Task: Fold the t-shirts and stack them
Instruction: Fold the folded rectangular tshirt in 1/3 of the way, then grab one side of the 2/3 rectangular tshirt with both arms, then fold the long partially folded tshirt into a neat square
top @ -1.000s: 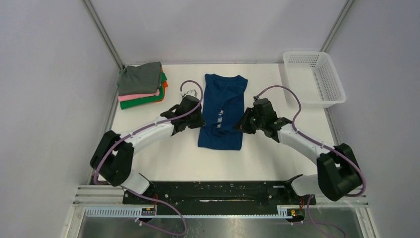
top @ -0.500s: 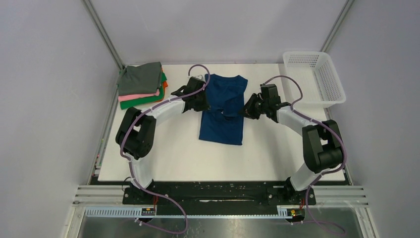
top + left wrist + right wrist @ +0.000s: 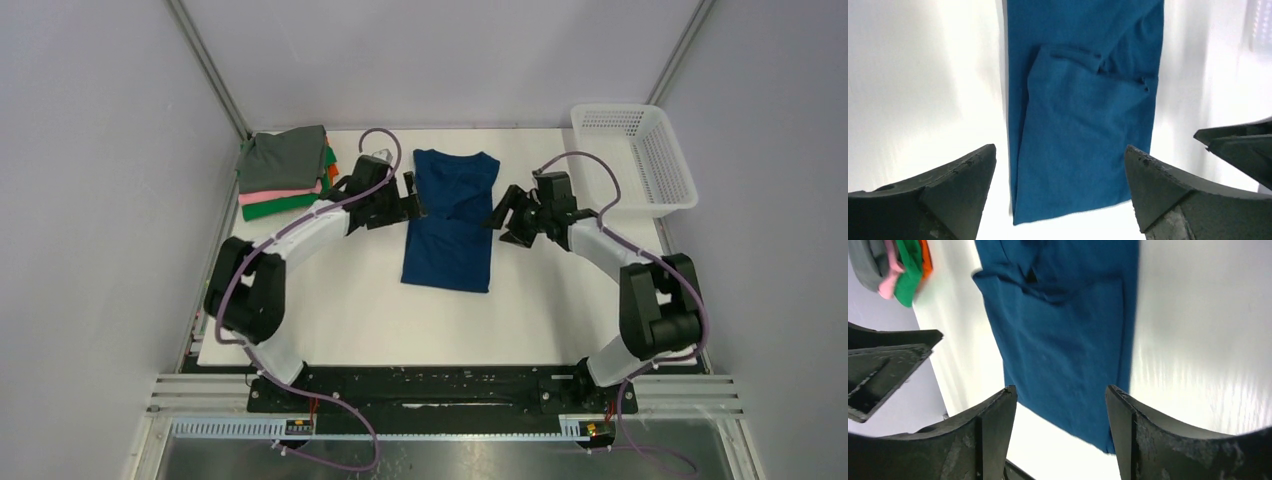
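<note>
My left gripper will next move back and down onto the blue t-shirt's near corner (image 3: 406, 280) (image 3: 1018, 218) on its own side, because the t-shirt is still a long piece of cloth.
A dark blue t-shirt (image 3: 449, 222) lies folded into a long strip at the table's centre, with a folded flap across its middle (image 3: 1083, 110) (image 3: 1063, 330). My left gripper (image 3: 416, 197) hovers at its left edge, open and empty, its fingertips wide apart in the left wrist view (image 3: 1059, 150). My right gripper (image 3: 498, 218) stands open and empty at the shirt's right edge (image 3: 1060, 388). A stack of folded t-shirts (image 3: 285, 172), grey on top of pink, green and orange, sits at the back left corner (image 3: 898, 265).
A white mesh basket (image 3: 632, 158) stands at the back right of the table. Grey walls close in the table on three sides. The two grippers face each other across the blue shirt, each visible in the other's wrist view.
Both grippers have gone from shut to open and let go of the blue shirt. They carried its cloth toward the back, then drew apart to its sides. The shirt now lies flat.
</note>
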Available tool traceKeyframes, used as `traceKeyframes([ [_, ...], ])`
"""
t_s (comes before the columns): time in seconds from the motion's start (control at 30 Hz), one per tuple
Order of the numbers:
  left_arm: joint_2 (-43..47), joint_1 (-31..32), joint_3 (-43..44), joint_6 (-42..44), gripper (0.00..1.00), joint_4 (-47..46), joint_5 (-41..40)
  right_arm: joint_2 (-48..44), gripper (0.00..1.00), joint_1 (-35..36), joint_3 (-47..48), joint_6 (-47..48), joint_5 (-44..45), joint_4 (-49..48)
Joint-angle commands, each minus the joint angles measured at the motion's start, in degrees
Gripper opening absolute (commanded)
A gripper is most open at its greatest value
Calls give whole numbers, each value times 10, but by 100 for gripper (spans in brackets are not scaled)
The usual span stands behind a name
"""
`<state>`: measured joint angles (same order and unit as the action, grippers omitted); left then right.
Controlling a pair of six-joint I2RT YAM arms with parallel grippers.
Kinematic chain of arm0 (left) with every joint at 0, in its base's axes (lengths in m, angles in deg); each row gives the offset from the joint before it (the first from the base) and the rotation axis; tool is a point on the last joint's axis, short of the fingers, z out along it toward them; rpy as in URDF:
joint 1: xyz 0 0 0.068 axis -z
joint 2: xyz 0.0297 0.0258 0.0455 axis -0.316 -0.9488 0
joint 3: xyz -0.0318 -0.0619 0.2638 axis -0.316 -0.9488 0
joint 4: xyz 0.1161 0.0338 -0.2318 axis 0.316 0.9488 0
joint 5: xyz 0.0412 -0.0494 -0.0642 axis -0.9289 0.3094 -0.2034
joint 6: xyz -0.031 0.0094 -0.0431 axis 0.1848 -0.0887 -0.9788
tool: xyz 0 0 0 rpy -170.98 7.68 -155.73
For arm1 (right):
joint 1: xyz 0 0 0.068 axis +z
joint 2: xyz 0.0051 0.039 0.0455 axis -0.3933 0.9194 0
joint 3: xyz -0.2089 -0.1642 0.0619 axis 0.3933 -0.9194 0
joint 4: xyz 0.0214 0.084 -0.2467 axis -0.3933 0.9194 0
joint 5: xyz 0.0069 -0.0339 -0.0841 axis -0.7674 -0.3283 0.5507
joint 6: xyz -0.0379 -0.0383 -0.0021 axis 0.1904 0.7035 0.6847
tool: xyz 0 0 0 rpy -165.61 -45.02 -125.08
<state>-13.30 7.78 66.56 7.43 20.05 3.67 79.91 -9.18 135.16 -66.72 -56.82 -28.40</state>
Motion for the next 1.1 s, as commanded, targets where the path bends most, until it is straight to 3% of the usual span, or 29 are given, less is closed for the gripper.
traceKeyframes([
  [0.0,100,2,-134,-16,98,-50,40,-89,73,12,-100,24,14,30],
  [0.23,132,6,-267,-54,90,-101,72,-127,71,75,-218,-10,32,-2],
  [0.4,94,21,-276,-65,69,-107,79,-83,62,95,-221,-23,28,-25],
  [0.57,58,42,-269,-70,35,-107,72,-52,51,97,-220,-29,28,-53],
  [0.67,41,45,-263,-70,24,-107,78,-40,44,98,-220,-31,29,-61],
  [0.77,36,50,-262,-69,1,-102,78,-28,28,98,-222,-32,31,-70],
  [0.9,65,52,-274,-71,0,-92,76,-30,0,98,-235,-29,15,-82],
  [1.07,163,71,-318,-79,0,-71,81,-127,0,118,-289,-20,5,-45],
])
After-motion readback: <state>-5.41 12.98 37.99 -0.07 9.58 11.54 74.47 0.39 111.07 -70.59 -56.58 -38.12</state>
